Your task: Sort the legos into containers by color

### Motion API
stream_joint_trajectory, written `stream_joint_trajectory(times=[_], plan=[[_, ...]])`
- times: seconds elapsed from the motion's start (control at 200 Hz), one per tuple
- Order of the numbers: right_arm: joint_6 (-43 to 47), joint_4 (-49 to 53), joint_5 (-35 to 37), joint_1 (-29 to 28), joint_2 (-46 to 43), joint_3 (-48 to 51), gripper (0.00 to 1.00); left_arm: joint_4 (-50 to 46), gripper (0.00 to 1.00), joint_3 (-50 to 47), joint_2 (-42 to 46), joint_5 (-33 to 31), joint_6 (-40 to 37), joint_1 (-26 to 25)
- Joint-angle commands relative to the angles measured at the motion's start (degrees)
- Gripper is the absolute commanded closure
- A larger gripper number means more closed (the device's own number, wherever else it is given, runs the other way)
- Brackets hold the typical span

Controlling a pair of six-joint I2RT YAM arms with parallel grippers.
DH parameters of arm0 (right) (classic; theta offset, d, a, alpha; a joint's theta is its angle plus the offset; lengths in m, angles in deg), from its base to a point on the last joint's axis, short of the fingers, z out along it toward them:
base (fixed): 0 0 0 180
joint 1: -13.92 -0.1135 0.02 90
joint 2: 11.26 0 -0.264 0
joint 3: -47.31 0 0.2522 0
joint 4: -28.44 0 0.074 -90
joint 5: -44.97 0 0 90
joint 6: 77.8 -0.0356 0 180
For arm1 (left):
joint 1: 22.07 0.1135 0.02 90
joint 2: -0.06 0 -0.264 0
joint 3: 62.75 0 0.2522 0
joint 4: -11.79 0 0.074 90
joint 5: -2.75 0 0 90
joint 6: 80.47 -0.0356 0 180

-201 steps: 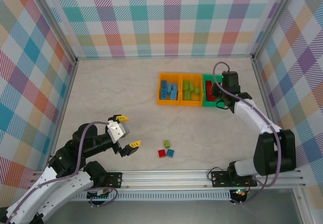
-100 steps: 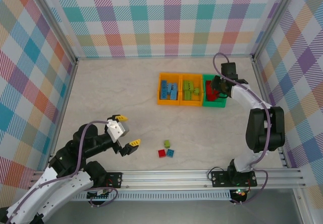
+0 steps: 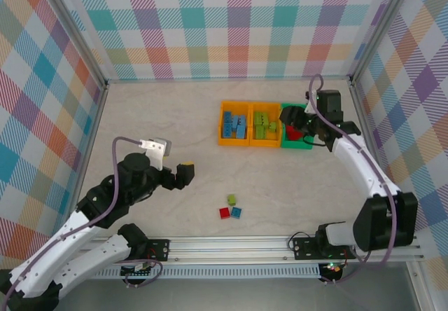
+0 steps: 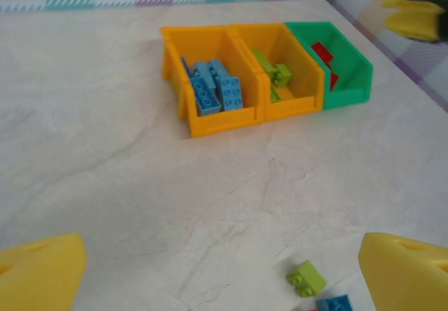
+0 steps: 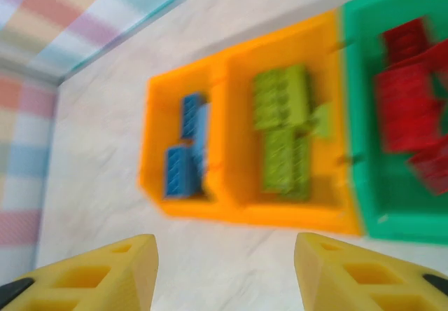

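My left gripper tilts downward and lowers over the lime brick (image 3: 231,199) (image 4: 306,278) next, its open fingers on both sides of it, since that brick lies loose outside the bin of lime legos.
Three containers stand in a row at the back right: an orange bin (image 3: 221,123) of blue legos (image 4: 213,90), an orange bin (image 3: 264,141) of lime legos (image 5: 283,132), and a green bin (image 3: 297,146) of red legos (image 5: 409,108). Loose on the table in front lie a lime brick (image 3: 231,199), a red brick (image 3: 224,213) and a blue brick (image 3: 237,212). My left gripper (image 3: 183,174) hangs open left of these, nothing between its fingers; the lime brick (image 4: 306,278) sits by its right finger. My right gripper (image 3: 290,123) hovers open over the green bin, empty.
Checked walls enclose the table on three sides, with a metal rail along the near edge. Bare table (image 3: 154,115) stretches left of the bins. One yellow finger (image 4: 413,10) of the right gripper pokes in above the green bin in the left wrist view.
My left arm has moved a little toward the back, wrist turned. My right gripper's jaws have spread apart above the green bin.
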State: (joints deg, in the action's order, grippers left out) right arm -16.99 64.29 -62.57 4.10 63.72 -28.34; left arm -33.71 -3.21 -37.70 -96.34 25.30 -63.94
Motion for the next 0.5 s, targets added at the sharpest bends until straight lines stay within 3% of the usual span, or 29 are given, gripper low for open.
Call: stream_joint_trajectory(times=[0.0,0.14,0.33,0.495], plan=[[2.1,8.0,-7.7,-5.1,-4.6,1.9,0.43,0.0,0.01,0.6,-5.2,-2.3,18.7,-0.6],[3.6,14.7,-8.6,-10.0,-9.2,4.9,0.37,1.5,0.08,1.0,-15.0,-0.8,35.4,-4.3],[5.4,19.8,-7.3,-10.5,-12.9,8.1,0.27,3.5,0.08,4.2,-28.6,-2.5,40.4,-15.2],[7.0,19.9,-6.7,-10.4,-13.8,8.6,0.14,0.8,0.13,8.1,-40.0,3.0,44.1,-18.1]])
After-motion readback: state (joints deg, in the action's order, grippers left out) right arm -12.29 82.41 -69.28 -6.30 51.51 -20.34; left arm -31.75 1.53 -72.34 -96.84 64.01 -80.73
